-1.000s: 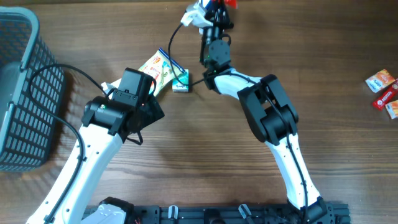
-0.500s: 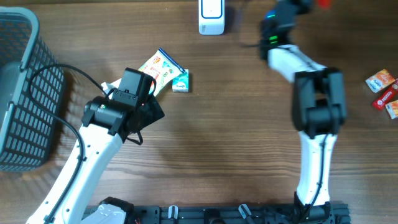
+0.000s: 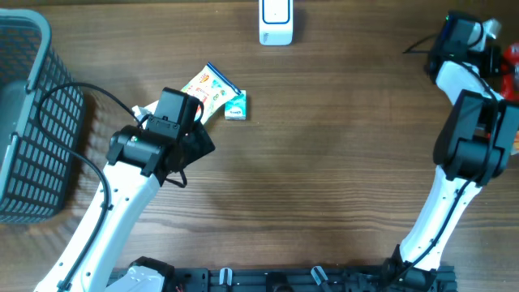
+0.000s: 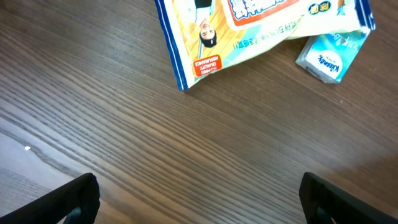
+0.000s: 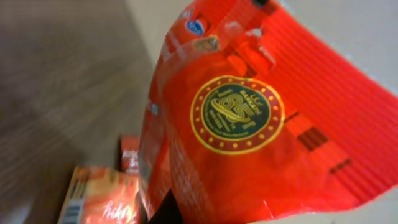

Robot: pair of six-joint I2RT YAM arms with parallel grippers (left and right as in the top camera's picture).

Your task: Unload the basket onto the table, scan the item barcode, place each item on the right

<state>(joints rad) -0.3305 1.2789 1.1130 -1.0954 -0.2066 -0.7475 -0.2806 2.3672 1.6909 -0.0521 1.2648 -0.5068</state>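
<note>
My right gripper holds the red packet and will next carry it to the right in the overhead view. It will release the packet beside the small packets, since they are far from the scanner (image 3: 276, 20).
In the right wrist view, a red packet (image 5: 249, 124) with a gold round emblem fills most of the picture, and my right gripper is shut on its lower edge. No barcode shows on it. From overhead, the right gripper (image 3: 493, 39) is at the table's far right edge, with the red packet (image 3: 511, 63) partly out of frame. The white scanner (image 3: 276, 20) stands at the top middle, far from it. My left gripper (image 4: 202, 199) hovers open over bare wood, just short of a colourful snack packet (image 4: 249, 28) and a small blue tissue pack (image 4: 326, 56).
A dark mesh basket (image 3: 32, 122) stands at the left edge. Small orange and red packets (image 5: 102, 196) lie on the table under the right gripper. The snack packet (image 3: 209, 89) and tissue pack (image 3: 235, 106) lie left of centre.
The right arm swung from the scanner at the top middle across to the far right edge, carrying the red packet. The left arm has not moved.
</note>
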